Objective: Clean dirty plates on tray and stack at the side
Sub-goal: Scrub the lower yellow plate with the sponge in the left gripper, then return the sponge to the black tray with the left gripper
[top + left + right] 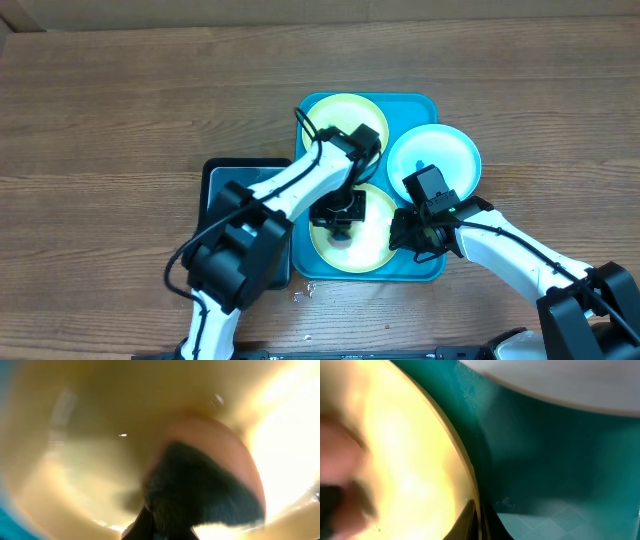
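Observation:
Next I should lift my left gripper, cross over the open black tray (236, 178) and lower to release the pad, since the tray's to its left in the overhead view.
The turquoise tray (425, 103) holds three plates. A yellow-green plate (340, 118) lies at the back and a light-blue plate (440, 150) at the right. The front yellow-green plate (372, 255) has my left gripper (340, 218) over its middle, shut on a dark wiping pad (345, 208) pressed onto it. In the left wrist view the pad (200, 490) fills the blurred middle above the jaws (160, 530), with the plate (90, 435) all around. My right gripper (412, 238) is shut on that plate's right rim; the right wrist view shows its fingers (479, 520) pinching the rim (465, 475).
A smaller black tray (225, 175) sits left of the turquoise tray, partly under the left arm. Drops of water (305, 292) lie on the wooden table near the front. The right wrist view shows the tray floor (560, 460) and the light-blue plate's edge (560, 380).

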You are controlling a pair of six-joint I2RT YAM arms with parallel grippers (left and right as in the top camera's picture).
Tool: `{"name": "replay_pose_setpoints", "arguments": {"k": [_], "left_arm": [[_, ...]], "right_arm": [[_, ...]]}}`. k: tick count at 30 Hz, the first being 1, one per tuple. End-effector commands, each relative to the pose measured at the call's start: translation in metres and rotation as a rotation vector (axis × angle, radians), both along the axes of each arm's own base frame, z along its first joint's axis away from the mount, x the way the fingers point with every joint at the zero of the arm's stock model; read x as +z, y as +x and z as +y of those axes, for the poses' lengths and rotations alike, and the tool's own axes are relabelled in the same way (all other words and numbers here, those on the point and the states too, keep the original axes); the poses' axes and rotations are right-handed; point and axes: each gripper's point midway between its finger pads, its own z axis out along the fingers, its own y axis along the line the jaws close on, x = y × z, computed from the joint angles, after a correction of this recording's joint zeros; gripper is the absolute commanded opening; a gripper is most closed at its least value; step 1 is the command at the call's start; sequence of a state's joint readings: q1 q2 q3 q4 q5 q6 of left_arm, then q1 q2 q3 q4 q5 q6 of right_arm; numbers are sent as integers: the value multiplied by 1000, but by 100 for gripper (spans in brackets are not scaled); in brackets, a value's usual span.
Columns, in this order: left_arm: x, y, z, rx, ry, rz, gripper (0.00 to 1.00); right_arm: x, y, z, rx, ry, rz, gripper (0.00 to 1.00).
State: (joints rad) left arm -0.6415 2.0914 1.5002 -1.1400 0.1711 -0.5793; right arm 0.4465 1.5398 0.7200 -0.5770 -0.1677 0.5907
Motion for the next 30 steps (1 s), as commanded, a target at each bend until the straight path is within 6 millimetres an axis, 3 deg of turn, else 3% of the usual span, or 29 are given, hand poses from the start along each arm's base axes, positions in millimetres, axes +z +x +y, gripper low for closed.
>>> {"name": "replay_pose_setpoints", "arguments": {"k": [1, 3, 4, 7, 10, 13, 16, 19, 22, 25, 27, 30], "left_arm": [[29, 20, 25, 68, 25, -99, 4], [49, 28, 30, 76, -12, -148, 4], [76, 35, 37, 92, -52, -213, 4], [119, 39, 57, 126, -77, -319, 4], [153, 39, 102, 176, 28, -436, 4], [168, 34, 152, 216, 203, -484, 4], [159, 24, 178, 245, 287, -437, 4], [126, 16, 191, 280, 302, -376, 4], [83, 9, 185, 303, 209, -316, 4], [56, 7, 179, 314, 136, -294, 4], [45, 5, 178, 324, 116, -290, 6], [44, 5, 178, 321, 107, -288, 21]], "right_arm": [[-14, -11, -17, 3, -85, 30, 4], [-14, -11, -17, 3, -85, 30, 4], [-14, -11, -17, 3, -85, 31, 4], [-14, -11, -16, 3, -85, 30, 4], [-14, -11, -16, 3, -85, 30, 4], [-14, -11, -16, 4, -81, 31, 4], [-10, -10, -15, 4, -82, 40, 4], [-2, -8, -14, 5, -87, 51, 4], [8, -5, -11, 16, -92, 57, 4], [17, -2, -10, 18, -96, 64, 4], [22, 0, -9, 44, -99, 61, 4], [32, 3, -7, 73, -103, 58, 4]]}}
